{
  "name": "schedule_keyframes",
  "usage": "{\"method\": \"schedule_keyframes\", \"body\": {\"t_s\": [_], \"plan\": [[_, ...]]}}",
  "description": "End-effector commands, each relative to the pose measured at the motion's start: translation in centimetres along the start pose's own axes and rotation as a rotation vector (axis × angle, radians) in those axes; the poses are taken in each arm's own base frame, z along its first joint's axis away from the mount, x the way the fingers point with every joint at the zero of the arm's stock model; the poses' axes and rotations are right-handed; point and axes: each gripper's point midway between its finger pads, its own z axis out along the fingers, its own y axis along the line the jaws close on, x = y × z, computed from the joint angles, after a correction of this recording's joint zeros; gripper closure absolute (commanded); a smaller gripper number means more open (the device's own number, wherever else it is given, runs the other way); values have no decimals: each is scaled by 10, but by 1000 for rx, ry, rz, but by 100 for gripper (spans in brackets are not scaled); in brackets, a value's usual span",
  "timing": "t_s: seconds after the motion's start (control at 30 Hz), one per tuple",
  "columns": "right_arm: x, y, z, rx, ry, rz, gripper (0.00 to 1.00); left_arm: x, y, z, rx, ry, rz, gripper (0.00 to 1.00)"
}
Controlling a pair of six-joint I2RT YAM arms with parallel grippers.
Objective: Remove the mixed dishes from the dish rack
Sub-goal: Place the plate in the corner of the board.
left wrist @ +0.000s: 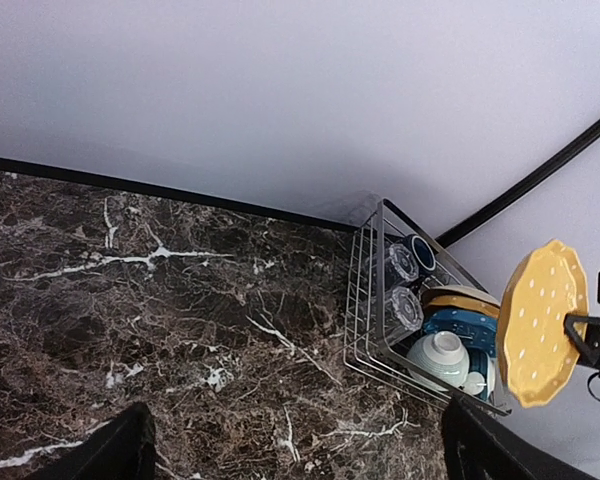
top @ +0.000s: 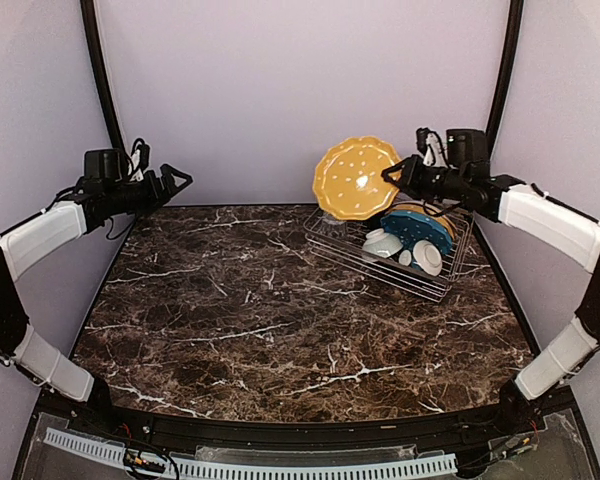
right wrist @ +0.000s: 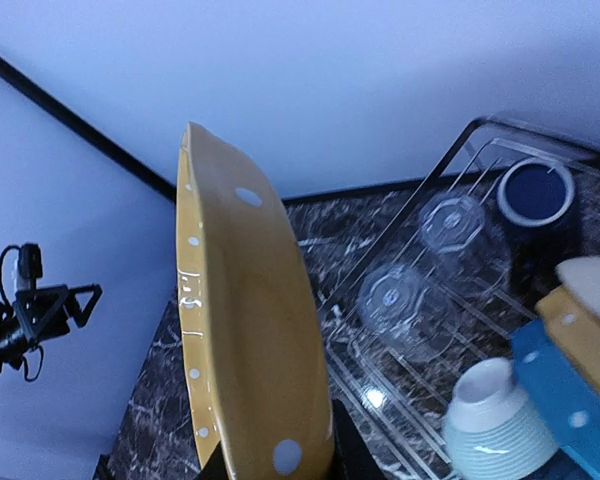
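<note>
My right gripper should next carry the plate back and down, tilt it flat and release it, as empty marble is below and to the left in the top view.
A mustard yellow plate (top: 357, 178) with white dots hangs upright above the left end of the dish rack (top: 372, 263). My right gripper (top: 392, 173) is shut on its rim. In the right wrist view the plate (right wrist: 242, 330) stands edge-on, with the fingers (right wrist: 346, 452) clamping its lower edge. Left in the rack are a blue dotted plate (top: 418, 228), white bowls (top: 382, 243), two clear tumblers (left wrist: 402, 287) and a navy mug (left wrist: 418, 252). My left gripper (top: 180, 182) hovers open and empty over the table's back left corner, far from the rack.
The rack sits at the back right of the dark marble table (top: 250, 320). Behind it are a pale wall and black frame poles (top: 500, 70). A white slotted cable strip (top: 280, 468) runs along the near edge.
</note>
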Motion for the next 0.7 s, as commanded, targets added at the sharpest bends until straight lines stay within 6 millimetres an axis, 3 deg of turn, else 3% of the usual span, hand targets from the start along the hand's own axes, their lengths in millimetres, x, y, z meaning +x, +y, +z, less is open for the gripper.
{"method": "schedule_keyframes", "body": {"t_s": [0.0,0.17,0.33,0.47,0.67], "plan": [[56,79,34,-269,151,38,100,-15,10,-10,-89,-61,-15,1],[158,119,77,-381,419,53,100,-14,21,-11,-140,-82,-30,1],[251,146,105,-467,640,80,100,-15,25,-10,-147,-103,-38,1],[297,170,118,-543,746,81,100,-14,19,-9,-105,-112,-25,1],[349,186,138,-538,817,86,100,-8,9,0,-19,-70,-51,1]]}}
